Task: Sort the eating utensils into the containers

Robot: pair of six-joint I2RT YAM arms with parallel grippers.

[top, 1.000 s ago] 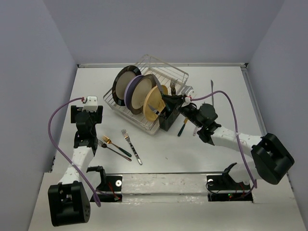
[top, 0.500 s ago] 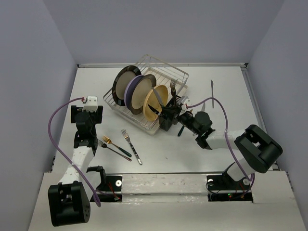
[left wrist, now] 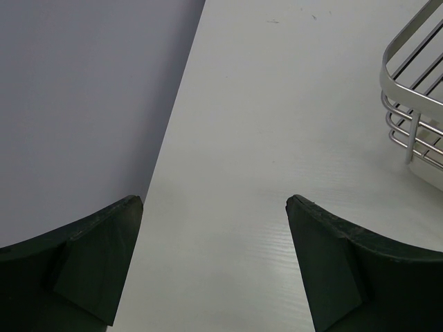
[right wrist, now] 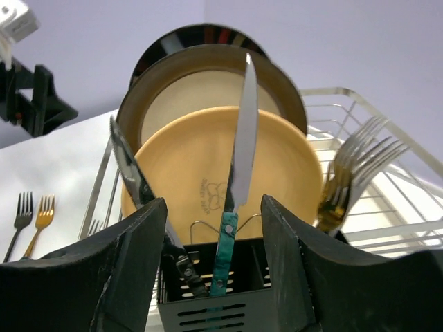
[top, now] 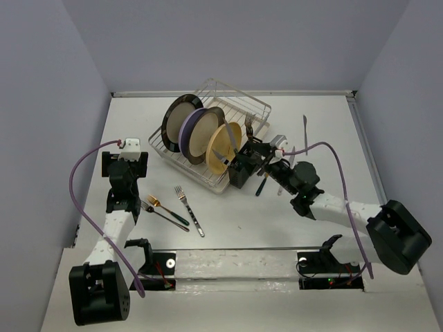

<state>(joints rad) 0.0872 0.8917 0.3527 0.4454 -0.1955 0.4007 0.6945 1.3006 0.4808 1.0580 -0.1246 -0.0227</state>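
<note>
My right gripper will leave the container, swing outward, tilt down and lower onto the silver knife (top: 305, 135), still loose on the tabletop.
My right gripper (right wrist: 214, 200) stands open just in front of the black slotted container (right wrist: 228, 311). A teal-handled knife (right wrist: 235, 173) stands upright in the container between the jaws, touching neither. A dark-handled knife (right wrist: 138, 183) leans in it on the left, and forks (right wrist: 356, 169) stick up on the right. In the top view the container (top: 240, 176) sits at the rack's near right corner. On the table lie a gold fork (top: 153, 202), a silver fork (top: 187, 208), a green-handled utensil (top: 261, 185) and a silver one (top: 304, 128). My left gripper (left wrist: 214, 200) is open over bare table.
The silver wire dish rack (top: 228, 104) holds four upright plates (top: 201, 131); the yellow plate (right wrist: 187, 166) stands right behind the container. A corner of the rack (left wrist: 415, 117) shows in the left wrist view. The left wall (left wrist: 83, 104) runs close beside the left gripper.
The right gripper has opened and let go of the teal-handled knife, which now stands in the container. The right arm ended slightly lower and a little to the side. The left arm has not moved.
</note>
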